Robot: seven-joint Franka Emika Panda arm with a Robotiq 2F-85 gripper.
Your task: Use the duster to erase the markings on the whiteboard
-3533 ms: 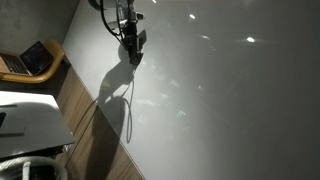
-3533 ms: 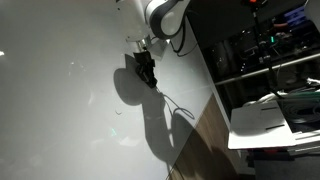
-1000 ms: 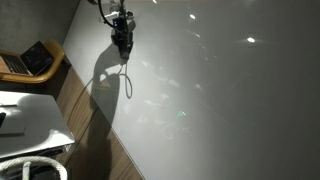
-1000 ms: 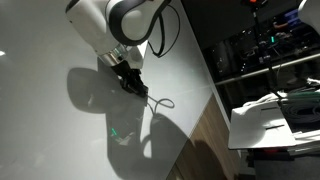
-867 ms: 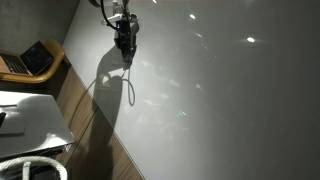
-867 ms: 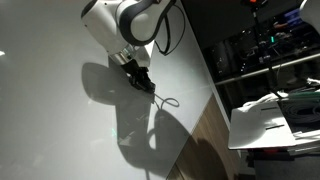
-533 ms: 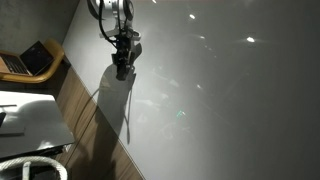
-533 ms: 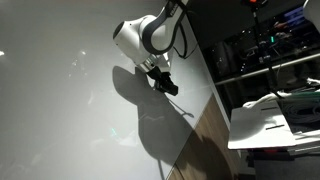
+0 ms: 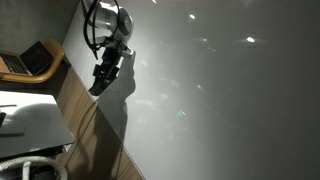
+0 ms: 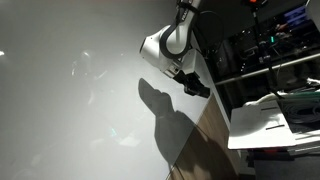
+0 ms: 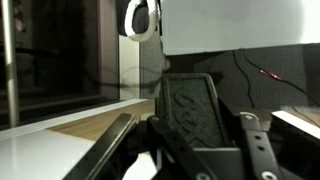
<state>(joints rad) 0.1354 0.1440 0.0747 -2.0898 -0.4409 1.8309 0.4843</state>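
Observation:
My gripper moves past the wooden strip next and releases the duster (image 11: 190, 110) on top of the small white table, since the table stands across that strip from the gripper.
The whiteboard (image 9: 220, 100) is a large glossy grey-white board with bright light spots; it shows in both exterior views (image 10: 70, 110). My gripper (image 9: 99, 83) is at the board's edge next to the wooden strip, also seen in an exterior view (image 10: 196, 87). In the wrist view my gripper (image 11: 190, 125) is shut on the duster (image 11: 190, 110), a dark grey oblong block between the two fingers. I see no markings on the board; only my arm's shadow (image 10: 165, 115) lies on it.
A wooden strip (image 9: 85, 120) borders the board. A small white table (image 9: 30, 120) and an open laptop (image 9: 35, 58) stand beside it. In an exterior view shelves with equipment (image 10: 265, 50) and a white surface (image 10: 270, 125) stand beyond the board's edge.
My gripper with the duster has swept across the board to its edge by the wooden strip. The curved dark line seen near it earlier no longer shows.

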